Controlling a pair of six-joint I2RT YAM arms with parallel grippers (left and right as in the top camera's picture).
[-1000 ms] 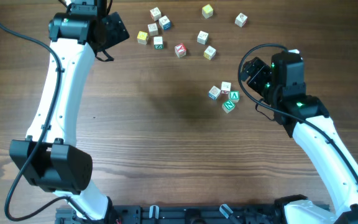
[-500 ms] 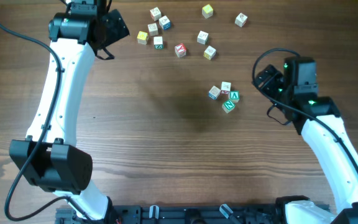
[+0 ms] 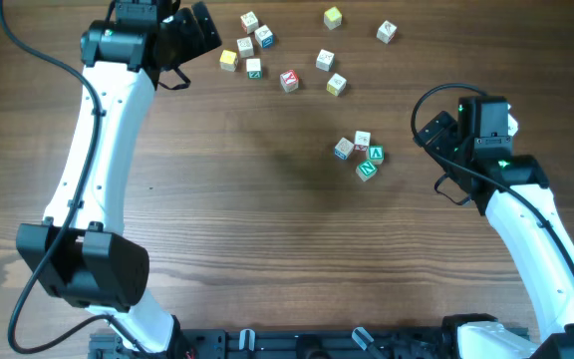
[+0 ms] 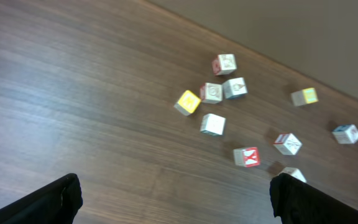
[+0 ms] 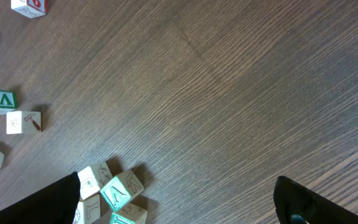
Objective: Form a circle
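Note:
My left gripper crosses right in the overhead view over the pale cube next and descends, since that cube lies crowded below between yellow and blue-sided cubes.
The circle (image 3: pixel 374 154) is a tight cluster of small pale letter cubes right of the table's middle, two of them green-faced. In the right wrist view the circle (image 5: pixel 118 191) lies at the lower left, just beside my left fingertip. My right gripper (image 3: pixel 430 131) hangs open to the right of the cluster, apart from it, with nothing between its fingers (image 5: pixel 59 200). My left gripper (image 3: pixel 207 24) is open at the far left of the table, beside the scattered cubes. In the left wrist view my left gripper (image 4: pixel 179 204) is empty over bare wood.
Several loose letter cubes lie scattered along the table's far edge, among them a yellow cube (image 3: pixel 229 59), a red-marked cube (image 3: pixel 288 80) and a cube (image 3: pixel 387 32) at the far right. The left wrist view shows the yellow cube (image 4: pixel 188 101) with others nearby.
My right gripper has drawn back to the right, away from the cluster. My left gripper has shifted slightly toward the scattered cubes. The cubes have not moved.

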